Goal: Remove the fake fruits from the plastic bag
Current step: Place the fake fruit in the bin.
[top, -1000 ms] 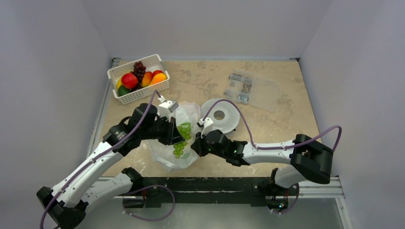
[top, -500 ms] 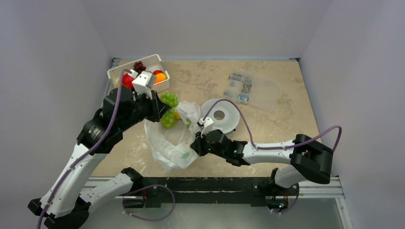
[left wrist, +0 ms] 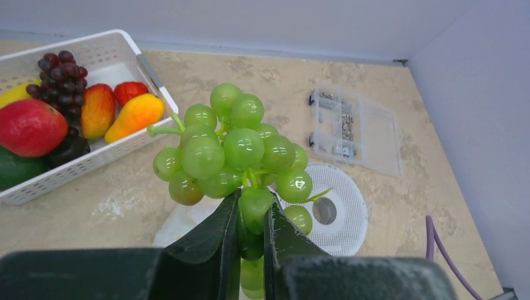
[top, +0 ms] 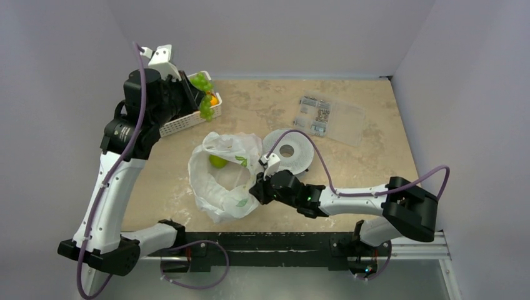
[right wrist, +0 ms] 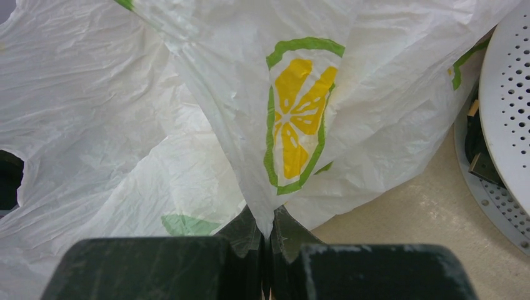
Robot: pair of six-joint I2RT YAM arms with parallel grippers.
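Observation:
Red and orange fruits (top: 213,99) (left wrist: 105,112) lie together in the white basket, so the left gripper will bring the green grape bunch outward and down over them next.
My left gripper (top: 195,94) is shut on a green grape bunch (top: 202,92) and holds it high beside the white basket's right end; in the left wrist view the fingers pinch the bunch (left wrist: 234,149) at its lower grapes. The white plastic bag (top: 224,176) lies open at the table's front left with a green fruit (top: 218,161) showing inside. My right gripper (top: 255,190) is shut on a fold of the bag's right side; the right wrist view shows the bag (right wrist: 187,112) with a lemon-slice print pinched between the jaws.
A white slotted basket (top: 170,125) at the back left holds red, orange, yellow and dark purple fruits. A white perforated round disc (top: 289,152) lies right of the bag. A flat clear packet (top: 330,119) with small parts lies at the back right.
My left arm lifted the green grape bunch out of the bag and carried it up and back-left to the basket. The bag sagged open. The right arm stayed still.

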